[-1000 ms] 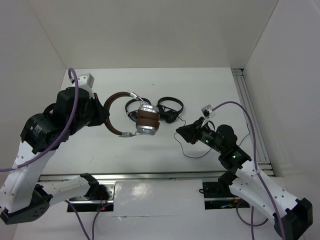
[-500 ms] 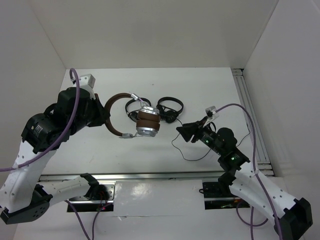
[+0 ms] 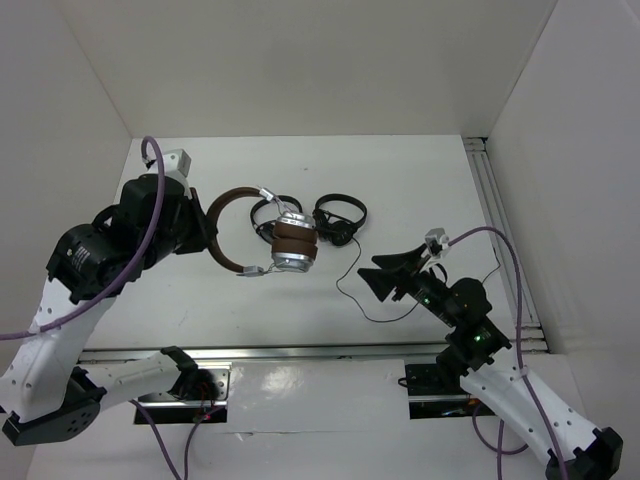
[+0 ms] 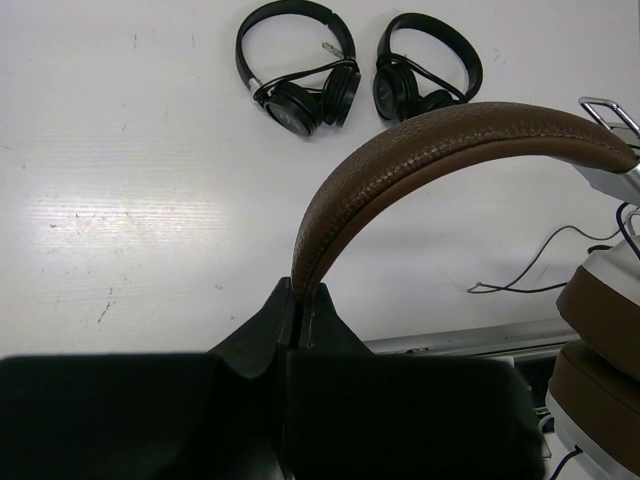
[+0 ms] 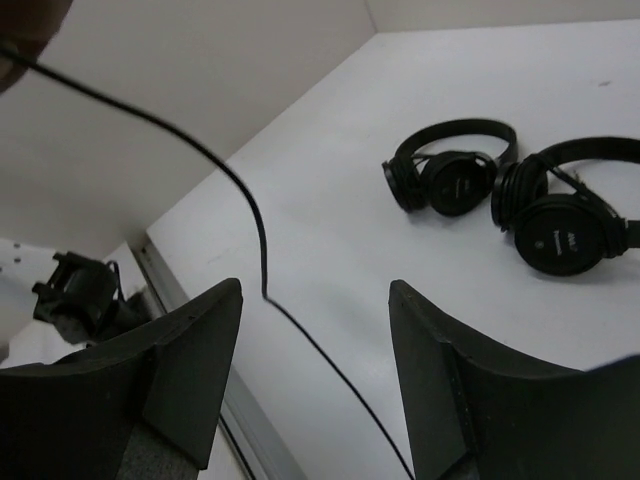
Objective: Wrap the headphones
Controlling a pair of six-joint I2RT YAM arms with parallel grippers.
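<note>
The right gripper lowers to the left in the top view next and closes on the thin black cable (image 3: 345,272), since it runs loose between the gripper's spread fingers.
The headphones (image 3: 294,243), with brown headband, brown cushions and silver earcups, hang above the table. My left gripper (image 3: 212,236) is shut on the headband (image 4: 450,140); in the left wrist view the jaws (image 4: 300,295) pinch its middle and the earcups (image 4: 600,300) hang at the right edge. The thin black cable (image 3: 345,272) trails down from the earcups and loops on the table. My right gripper (image 3: 372,270) is open beside the cable. In the right wrist view the cable (image 5: 262,250) runs loose between the spread fingers (image 5: 315,300), touching neither.
Two small all-black headphones (image 3: 268,212) (image 3: 340,217) lie on the table behind the brown pair; they also show in the left wrist view (image 4: 300,90) (image 4: 425,75) and right wrist view (image 5: 450,175) (image 5: 565,215). A metal rail (image 3: 300,352) runs along the near edge, another (image 3: 500,230) along the right.
My right gripper has opened and drawn back toward the near right. The cable has dropped from it and lies looser on the table. The left gripper and headphones have not moved.
</note>
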